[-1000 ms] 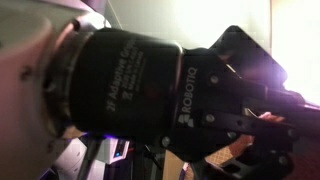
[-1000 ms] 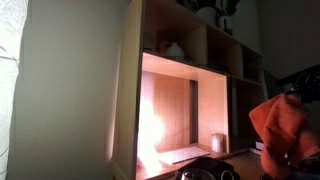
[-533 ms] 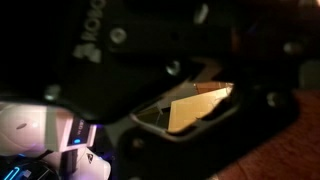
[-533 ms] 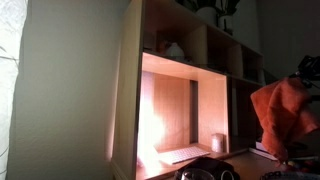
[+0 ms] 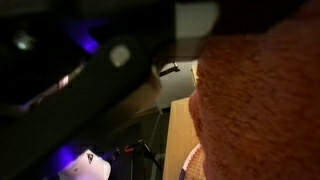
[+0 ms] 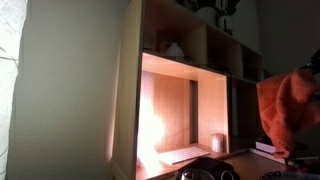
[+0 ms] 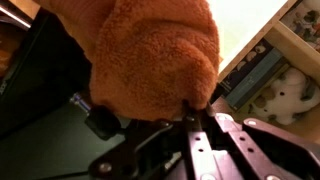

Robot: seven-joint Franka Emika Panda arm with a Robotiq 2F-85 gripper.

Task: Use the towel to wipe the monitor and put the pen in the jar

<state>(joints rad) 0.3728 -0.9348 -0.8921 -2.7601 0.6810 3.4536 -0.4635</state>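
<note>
My gripper moves down toward the tabletop [image 6: 293, 167] beside the lit shelf next and releases the orange towel, because the towel hangs in the air above the table.
An orange towel [image 7: 150, 55] hangs bunched from my gripper [image 7: 192, 112], whose fingers are shut on its edge in the wrist view. The towel also fills the right side of an exterior view [image 5: 265, 100] and shows at the right edge of an exterior view [image 6: 290, 105], held in the air. The dark gripper body [image 5: 70, 90] blocks much of the close exterior view. A dark screen-like surface [image 7: 40, 120] lies behind the towel in the wrist view. A small pale jar [image 6: 218, 143] stands inside the lit shelf. The pen is not visible.
A tall wooden shelf unit [image 6: 180, 90] with a lit compartment stands in the middle of an exterior view, with a white keyboard [image 6: 185, 154] on its floor. Books [image 7: 255, 70] and a soft toy [image 7: 290, 90] sit at the right in the wrist view.
The gripper with the towel has moved further right in the shelf view and closer to the near camera, so the towel now fills much of that view.
</note>
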